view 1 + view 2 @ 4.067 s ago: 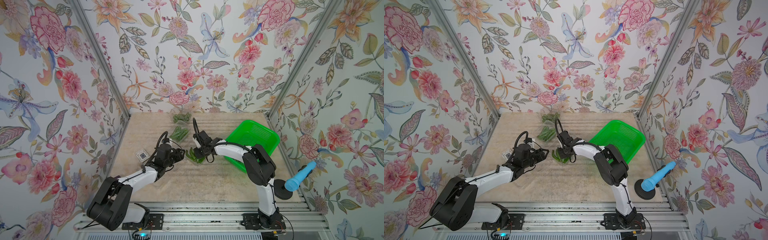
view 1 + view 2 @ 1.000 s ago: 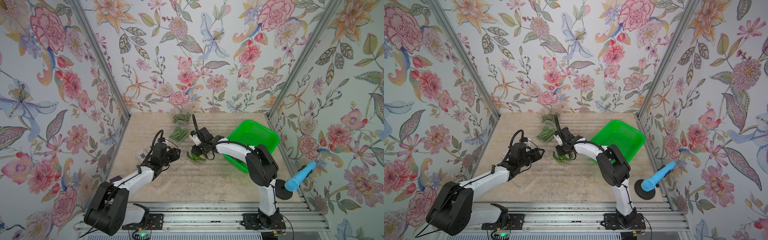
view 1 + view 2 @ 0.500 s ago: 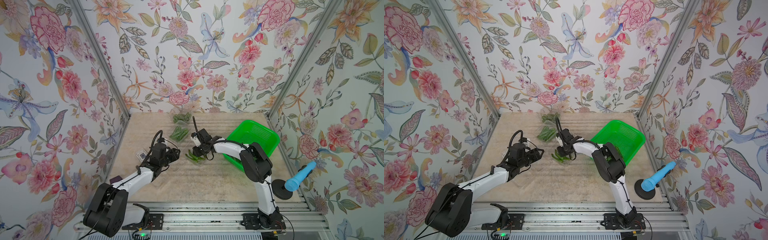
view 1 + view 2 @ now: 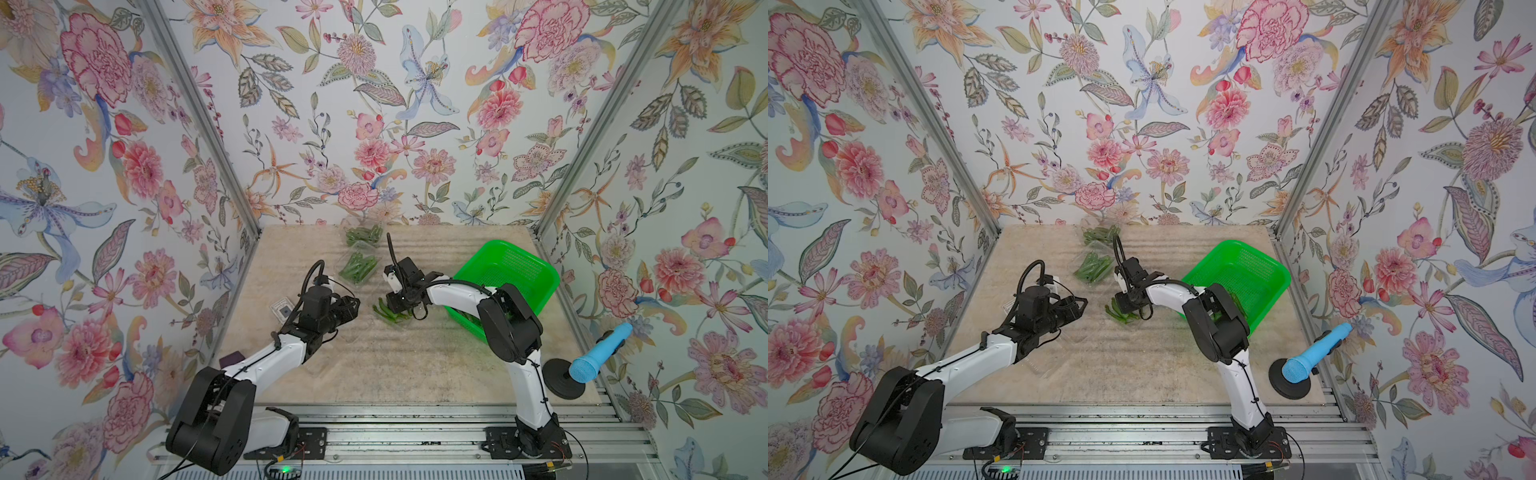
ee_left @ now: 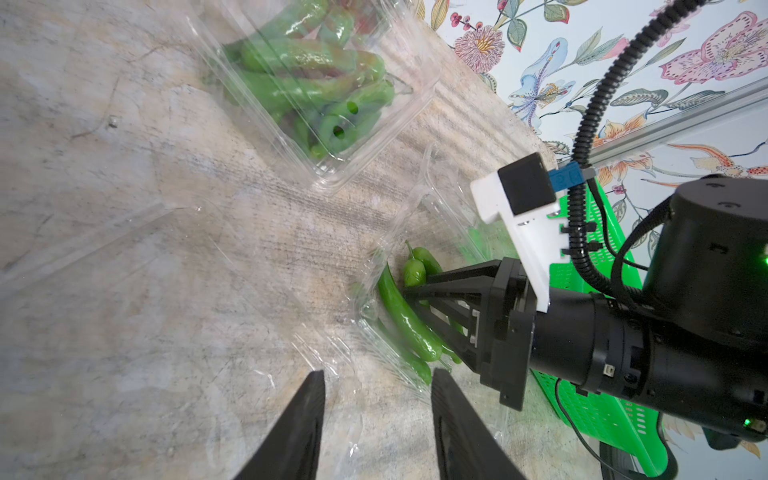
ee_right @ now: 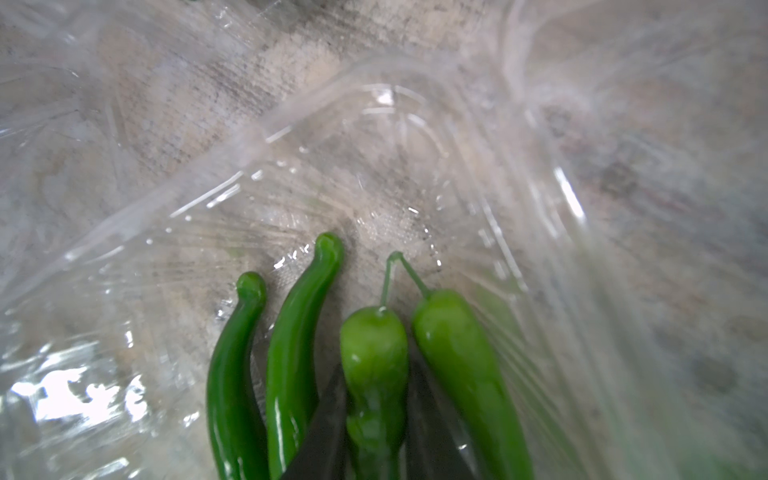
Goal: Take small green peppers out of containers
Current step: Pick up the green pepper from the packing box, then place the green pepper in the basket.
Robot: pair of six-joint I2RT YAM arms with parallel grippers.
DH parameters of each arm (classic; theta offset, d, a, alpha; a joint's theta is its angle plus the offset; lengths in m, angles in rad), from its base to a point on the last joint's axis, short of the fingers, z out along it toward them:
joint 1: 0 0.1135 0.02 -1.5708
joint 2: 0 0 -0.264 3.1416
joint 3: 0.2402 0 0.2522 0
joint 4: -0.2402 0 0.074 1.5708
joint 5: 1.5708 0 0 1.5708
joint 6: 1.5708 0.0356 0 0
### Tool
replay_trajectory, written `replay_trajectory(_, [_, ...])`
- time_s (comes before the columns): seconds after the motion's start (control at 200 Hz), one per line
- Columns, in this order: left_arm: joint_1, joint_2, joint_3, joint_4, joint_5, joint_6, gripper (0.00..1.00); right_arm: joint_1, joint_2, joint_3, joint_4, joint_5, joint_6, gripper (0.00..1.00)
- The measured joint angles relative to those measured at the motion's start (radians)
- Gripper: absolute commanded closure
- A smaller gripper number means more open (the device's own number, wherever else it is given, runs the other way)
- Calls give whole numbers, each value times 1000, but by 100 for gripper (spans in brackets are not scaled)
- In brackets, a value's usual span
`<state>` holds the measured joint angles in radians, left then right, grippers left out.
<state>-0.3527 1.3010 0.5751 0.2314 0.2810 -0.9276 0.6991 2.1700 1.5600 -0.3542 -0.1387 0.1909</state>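
I should next move my right gripper up out of the clear container, across and down into the bright green basket [image 4: 500,275] and release the pepper, because the basket is open.
Several small green peppers [image 6: 291,332] lie in an open clear container [image 6: 374,124] at mid table, seen in both top views [image 4: 390,313] [image 4: 1121,313]. My right gripper [image 6: 375,374] reaches down into it and is shut on one pale green pepper [image 6: 374,336], a black finger on each side. My left gripper [image 5: 378,374] hovers open and holds nothing, just left of that container [image 5: 440,216], over clear plastic. Two more containers full of peppers [image 4: 359,268] [image 4: 365,235] sit further back; the nearer one [image 5: 316,83] shows in the left wrist view.
A bright green basket [image 4: 511,266] stands tilted to the right, behind the right arm. A blue microphone on a black stand [image 4: 598,353] is at the right edge. A small card [image 4: 284,309] and a dark block [image 4: 231,358] lie on the left.
My right gripper's jaws have closed in on the pale pepper inside the open container. The left arm has held still over the last second.
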Motion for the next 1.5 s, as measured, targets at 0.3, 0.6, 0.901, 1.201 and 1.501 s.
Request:
replay_trajectory(0.3, [0,-13,0,-5,-5,15,56,8,-144,-43,-3,87,-22,89])
replay_trajectory(0.6, [-69,55,130,-24,-33,35,56,-9,-528,-189,17,306,-35,89])
replay_trajectory(0.901, [-276,349,469,-3,-42,58,57,-323,-758,-481,20,388,3,88])
replay_trajectory(1.201, [-367,531,592,-8,8,77,57,-493,-664,-630,63,313,40,76])
replay_trajectory(1.501, [-348,468,525,-27,-2,88,56,-427,-640,-618,79,220,24,51])
